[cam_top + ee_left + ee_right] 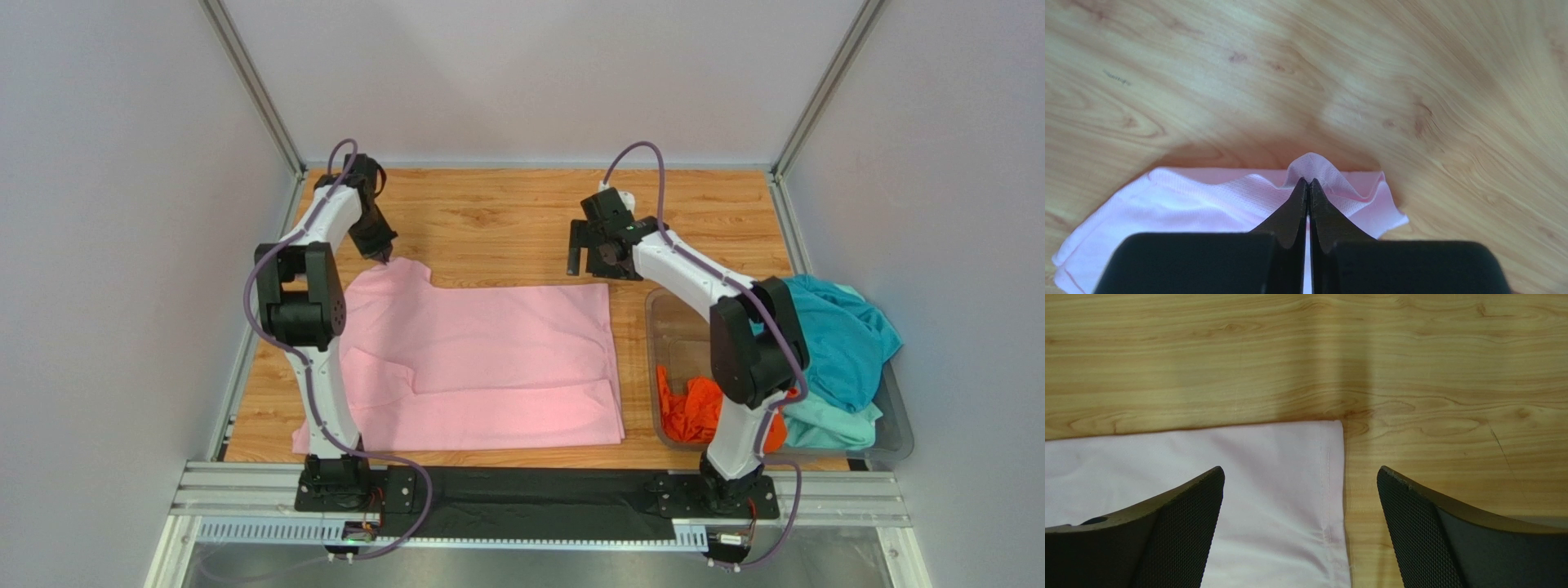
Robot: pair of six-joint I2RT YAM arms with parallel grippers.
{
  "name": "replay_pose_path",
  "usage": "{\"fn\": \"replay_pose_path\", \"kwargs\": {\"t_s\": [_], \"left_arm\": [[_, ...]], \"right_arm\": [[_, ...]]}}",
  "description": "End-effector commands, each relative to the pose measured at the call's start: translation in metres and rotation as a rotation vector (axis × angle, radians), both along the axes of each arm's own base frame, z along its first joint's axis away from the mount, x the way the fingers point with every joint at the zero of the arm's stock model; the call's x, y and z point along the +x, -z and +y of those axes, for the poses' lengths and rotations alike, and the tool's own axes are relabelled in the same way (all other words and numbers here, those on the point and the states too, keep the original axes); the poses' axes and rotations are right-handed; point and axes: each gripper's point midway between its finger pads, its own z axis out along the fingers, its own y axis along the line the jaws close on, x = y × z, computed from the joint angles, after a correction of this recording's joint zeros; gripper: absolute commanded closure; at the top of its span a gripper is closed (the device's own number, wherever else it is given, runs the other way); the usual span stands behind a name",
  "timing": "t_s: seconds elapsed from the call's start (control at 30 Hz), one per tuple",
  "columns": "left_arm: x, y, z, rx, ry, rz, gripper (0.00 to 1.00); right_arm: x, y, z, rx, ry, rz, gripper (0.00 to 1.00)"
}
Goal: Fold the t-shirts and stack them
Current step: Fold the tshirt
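The pink shirt's far corner by the bin (1331,432) is below my right gripper, between its open fingers. I will lower the fingers around the corner and close them.
A light pink t-shirt (478,361) lies spread on the wooden table. My left gripper (383,254) is shut on its far left corner; in the left wrist view the pink cloth (1229,193) bunches up around the closed gripper (1308,182). My right gripper (601,261) is open, just above the shirt's far right corner (1315,453), with the hem between its fingers (1186,508). An orange t-shirt (691,410) and teal t-shirts (840,337) lie in the bin.
A clear plastic bin (669,331) stands at the right edge of the table, right of the pink shirt. Bare wood (491,221) lies beyond the shirt toward the back wall. Grey walls close in the left, right and back.
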Motion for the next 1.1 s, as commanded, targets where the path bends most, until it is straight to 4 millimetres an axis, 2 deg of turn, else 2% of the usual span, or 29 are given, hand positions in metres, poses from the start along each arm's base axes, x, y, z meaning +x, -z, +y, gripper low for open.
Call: {"fn": "replay_pose_path", "kwargs": {"t_s": [0.0, 0.03, 0.07, 0.1, 0.13, 0.17, 0.33, 0.4, 0.47, 0.57, 0.83, 1.03, 1.07], "left_arm": [[0.006, -0.043, -0.007, -0.025, 0.016, -0.143, 1.0], [0.006, -0.051, -0.009, -0.033, 0.018, -0.172, 1.0], [-0.001, -0.048, -0.009, -0.036, 0.019, -0.163, 1.0], [-0.003, -0.049, -0.01, -0.037, 0.019, -0.166, 1.0], [-0.005, -0.054, -0.011, -0.042, 0.022, -0.181, 1.0], [-0.012, -0.049, -0.01, -0.041, 0.019, -0.166, 1.0], [-0.028, -0.05, -0.011, -0.043, 0.017, -0.179, 1.0], [-0.035, -0.046, -0.011, -0.045, 0.017, -0.165, 1.0], [-0.04, -0.046, -0.011, -0.046, 0.018, -0.166, 1.0], [-0.045, -0.046, -0.012, -0.047, 0.02, -0.169, 1.0], [-0.056, -0.043, -0.012, -0.049, 0.019, -0.165, 1.0], [-0.058, -0.043, -0.011, -0.046, 0.015, -0.165, 1.0], [-0.058, -0.044, -0.012, -0.048, 0.017, -0.166, 1.0]], "right_arm": [[0.029, 0.015, -0.014, -0.045, 0.1, -0.008, 0.05], [0.032, 0.019, -0.015, -0.048, 0.107, -0.005, 0.06], [0.039, 0.018, -0.012, -0.043, 0.113, -0.011, 0.08], [0.04, 0.031, -0.012, -0.057, 0.112, 0.011, 0.09], [0.042, 0.033, -0.012, -0.057, 0.116, 0.014, 0.09], [0.043, 0.036, -0.011, -0.059, 0.116, 0.02, 0.1], [0.035, 0.058, -0.012, -0.061, 0.141, 0.065, 0.16], [0.028, 0.064, -0.013, -0.06, 0.143, 0.084, 0.23], [0.025, 0.067, -0.014, -0.062, 0.144, 0.091, 0.29], [0.022, 0.07, -0.015, -0.057, 0.15, 0.091, 0.3], [0.036, 0.074, -0.009, -0.034, 0.184, 0.072, 0.3], [0.023, 0.078, -0.009, -0.041, 0.199, 0.094, 0.48], [0.022, 0.077, -0.009, -0.045, 0.202, 0.089, 0.55]]}}
